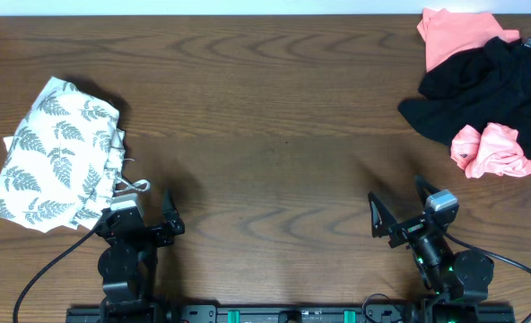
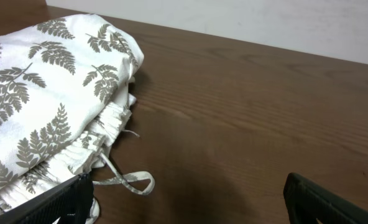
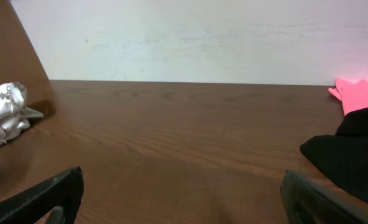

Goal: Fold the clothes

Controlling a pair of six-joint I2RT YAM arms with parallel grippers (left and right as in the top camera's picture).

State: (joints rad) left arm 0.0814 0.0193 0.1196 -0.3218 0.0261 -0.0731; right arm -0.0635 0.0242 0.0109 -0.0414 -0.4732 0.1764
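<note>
My right gripper lifts next, swings outward over the heap and lowers onto the black cloth's middle, as that lies over the coral-pink one.
A folded white garment with a grey fern print lies at the left of the table; it fills the left of the left wrist view, its drawstring loop trailing on the wood. A heap of unfolded clothes sits at the far right: a black garment, a coral-pink one behind it and a pink one in front. My left gripper is open and empty, just in front of the fern garment. My right gripper is open and empty, near the front edge.
The wooden table runs to a white wall at the back. Black cables trail from both grippers' wrist cameras to the front edge.
</note>
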